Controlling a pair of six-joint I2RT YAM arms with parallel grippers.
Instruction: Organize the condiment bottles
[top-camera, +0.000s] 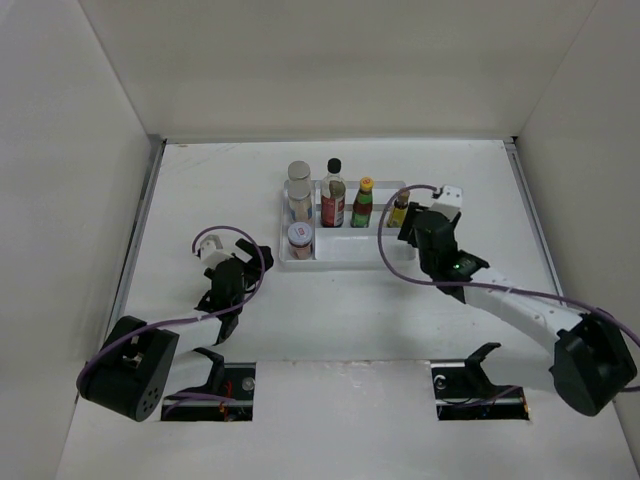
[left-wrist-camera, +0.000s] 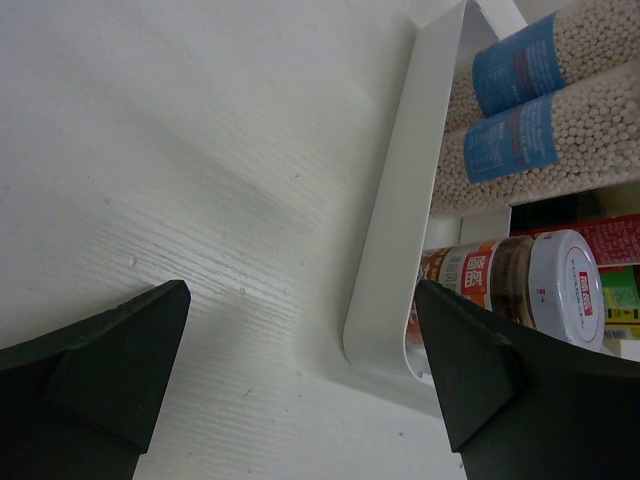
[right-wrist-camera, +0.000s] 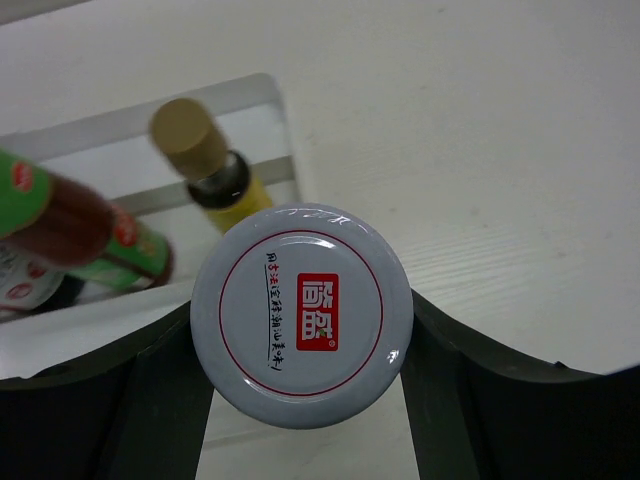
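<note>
I will next move my right gripper left in the top view and down to let go of the jar in the tray's long near section, where the bare bottom shows.
A white divided tray holds two silver-lidded jars, a red-white-lidded jar, a tall dark black-capped bottle and two yellow-capped bottles. My right gripper hovers at the tray's right end, shut on another jar with a red-white lid. Its fingers press both sides of the lid. A yellow-capped bottle stands just behind it. My left gripper is open and empty over bare table, left of the tray's near-left corner.
White walls enclose the table on the left, back and right. In the left wrist view the two blue-labelled jars and the red-white-lidded jar sit inside the tray's left compartment. Two cut-outs lie at the near edge by the arm bases.
</note>
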